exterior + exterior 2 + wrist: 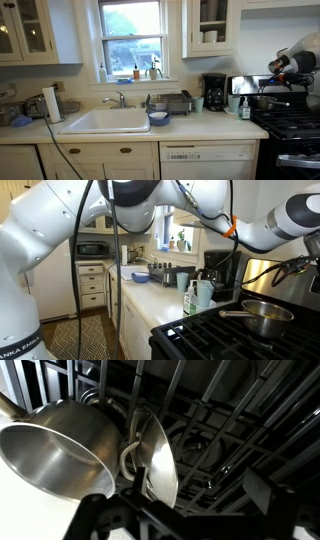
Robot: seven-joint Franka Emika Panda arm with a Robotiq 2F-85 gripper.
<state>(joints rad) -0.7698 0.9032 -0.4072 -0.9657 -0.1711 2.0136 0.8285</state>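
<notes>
The lid is standing on edge beside the pot (55, 455), so the gripper will next lower toward the pot, bring its open fingers around the lid's exposed rim (174, 488) and close.
In the wrist view a shiny steel pot (55, 455) sits on the black stove grates (230, 420). A steel lid (160, 460) stands on edge against the pot's side, its loop handle facing the pot. My gripper (200, 495) hangs well above the grates with its dark fingers wide apart. The lid is right beside one finger and the other finger is clear of it. In an exterior view the pot (262, 316) stands on the stove with its long handle pointing toward the counter. In both exterior views the arm reaches over the stove (285, 65), (290, 220).
A white counter (200, 128) holds a sink (105, 120), a dish rack (172, 102), a blue bowl (159, 118) and a coffee maker (214, 92). A soap bottle (190, 300) and cup (204, 292) stand by the stove edge. Cabinets hang above.
</notes>
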